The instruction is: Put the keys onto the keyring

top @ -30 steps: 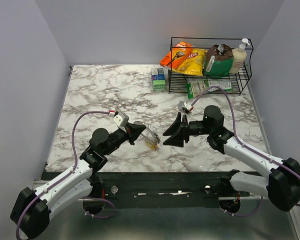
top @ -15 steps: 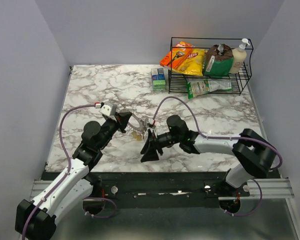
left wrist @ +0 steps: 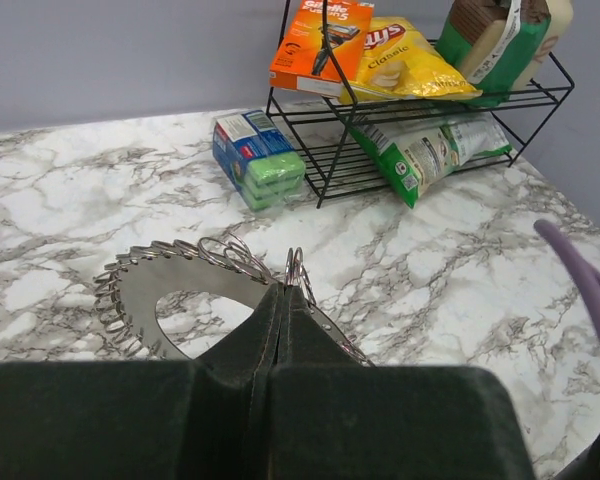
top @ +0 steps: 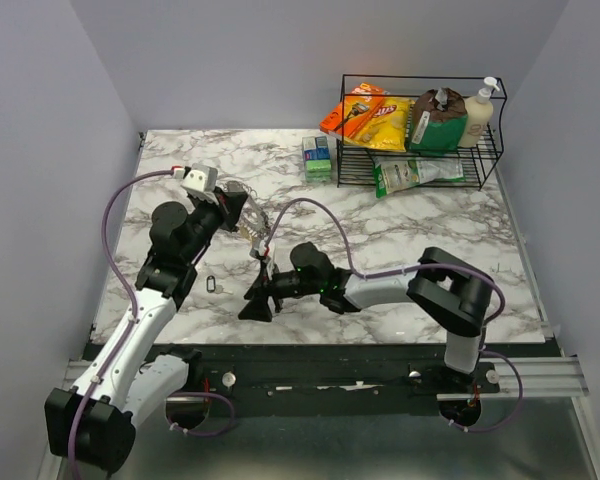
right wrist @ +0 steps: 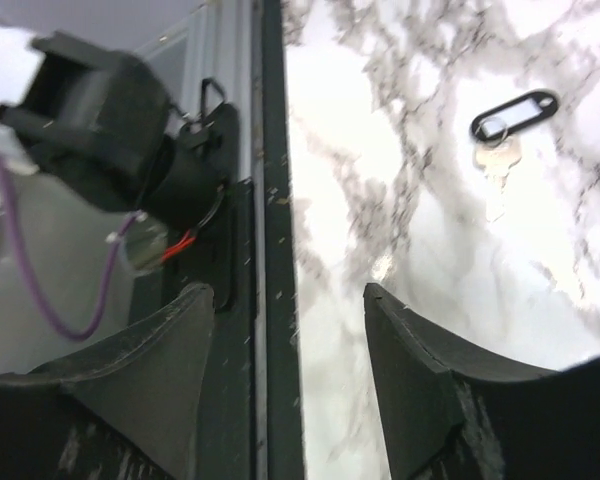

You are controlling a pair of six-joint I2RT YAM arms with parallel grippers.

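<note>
My right gripper shifts to the left in the top view next, then lowers to the black tag's key end (top: 211, 289) (right wrist: 488, 127), since the tag lies beyond its open fingers.
My left gripper (top: 238, 212) is shut on the flat metal ring hung with many small key rings (top: 253, 230), holding it above the table's left half. In the left wrist view the closed fingertips (left wrist: 281, 288) pinch the flat metal ring, and its small key rings run round it like a wreath to the left. A single silver key on a black tag (top: 212, 283) lies on the marble near the front left. My right gripper (top: 253, 305) hangs open low over the marble top, just right of that key. In the right wrist view the key (right wrist: 497, 165) lies beyond the empty open gripper (right wrist: 288, 292).
A black wire rack (top: 420, 160) at the back right holds a chips bag, a razor box, a green bag and a soap bottle. A sponge pack (top: 318, 158) stands beside it. The table's marble top lies under my right gripper.
The right arm has swung left across the table towards the front edge and its jaws have widened slightly. The left arm has carried the flat metal ring back and to the left.
</note>
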